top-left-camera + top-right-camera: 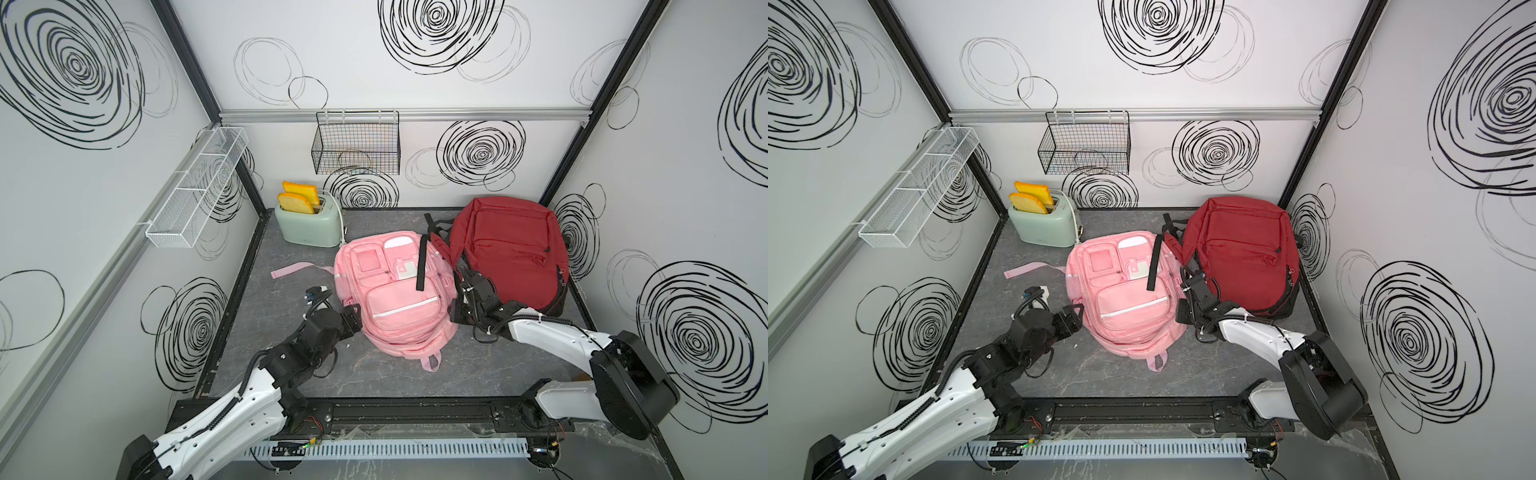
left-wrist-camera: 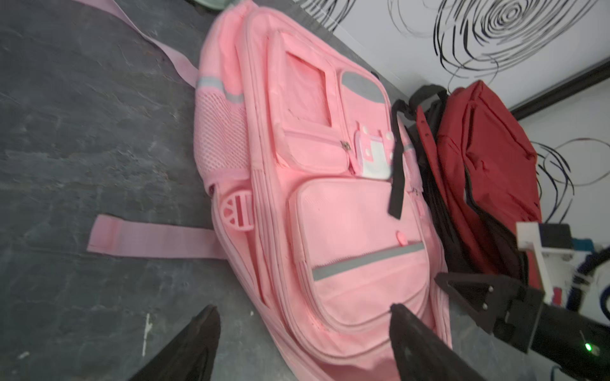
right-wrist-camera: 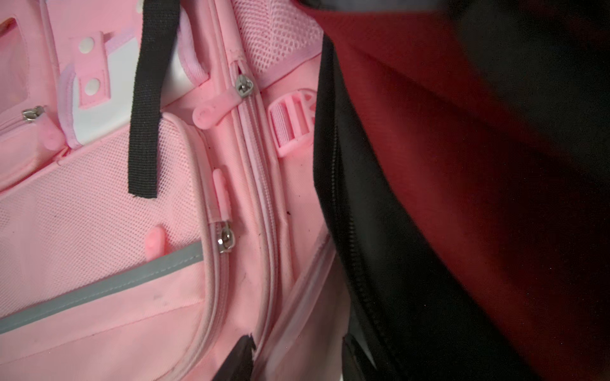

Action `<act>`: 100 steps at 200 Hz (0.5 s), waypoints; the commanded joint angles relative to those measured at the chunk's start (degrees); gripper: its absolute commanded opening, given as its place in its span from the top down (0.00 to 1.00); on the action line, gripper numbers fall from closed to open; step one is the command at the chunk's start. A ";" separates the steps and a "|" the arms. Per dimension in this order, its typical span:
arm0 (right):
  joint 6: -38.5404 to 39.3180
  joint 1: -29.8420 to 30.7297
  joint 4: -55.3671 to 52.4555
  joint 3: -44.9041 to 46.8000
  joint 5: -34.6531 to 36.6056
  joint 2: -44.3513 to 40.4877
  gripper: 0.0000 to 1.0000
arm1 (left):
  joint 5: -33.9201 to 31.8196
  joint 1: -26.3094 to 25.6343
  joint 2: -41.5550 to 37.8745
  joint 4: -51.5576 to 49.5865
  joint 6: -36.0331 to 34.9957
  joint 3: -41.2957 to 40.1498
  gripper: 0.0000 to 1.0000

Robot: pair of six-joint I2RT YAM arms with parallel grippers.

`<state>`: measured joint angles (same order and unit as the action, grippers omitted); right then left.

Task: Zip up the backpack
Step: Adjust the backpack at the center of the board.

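Next, my left gripper moves back and down onto the backpack's near corner, since the backpack lies askew and still needs adjusting.
A pink backpack lies flat on its back mid-table. My left gripper is open at its near left corner, fingertips wide apart on either side of the bag's edge. My right gripper is part open beside the pink fabric at the bag's right side. In the right wrist view a silver zipper slider with a pink pull sits on the side zipper; a dark gap shows beyond it. A second slider sits on the front pocket.
A red backpack lies against the pink one's right side, its black strap draped over the pink bag. A mint toaster with toast stands at the back left. A loose pink strap lies on the table. Wire baskets hang on the walls.
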<state>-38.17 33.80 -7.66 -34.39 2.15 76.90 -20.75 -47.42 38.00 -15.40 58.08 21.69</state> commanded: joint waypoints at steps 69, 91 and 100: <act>-3.39 12.81 8.32 3.63 -1.93 5.53 1.00 | -11.76 -15.73 9.50 4.26 15.23 -3.75 0.15; -5.40 18.19 9.14 3.70 -2.14 6.16 1.00 | -13.98 -18.53 8.73 2.89 18.40 -4.78 0.14; -5.97 19.98 9.54 3.72 -2.71 6.26 1.00 | -14.38 -18.91 8.14 2.73 19.43 -5.67 0.14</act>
<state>-41.54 48.73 1.89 -31.99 3.01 81.49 -30.55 -64.79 47.18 -13.47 72.18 17.82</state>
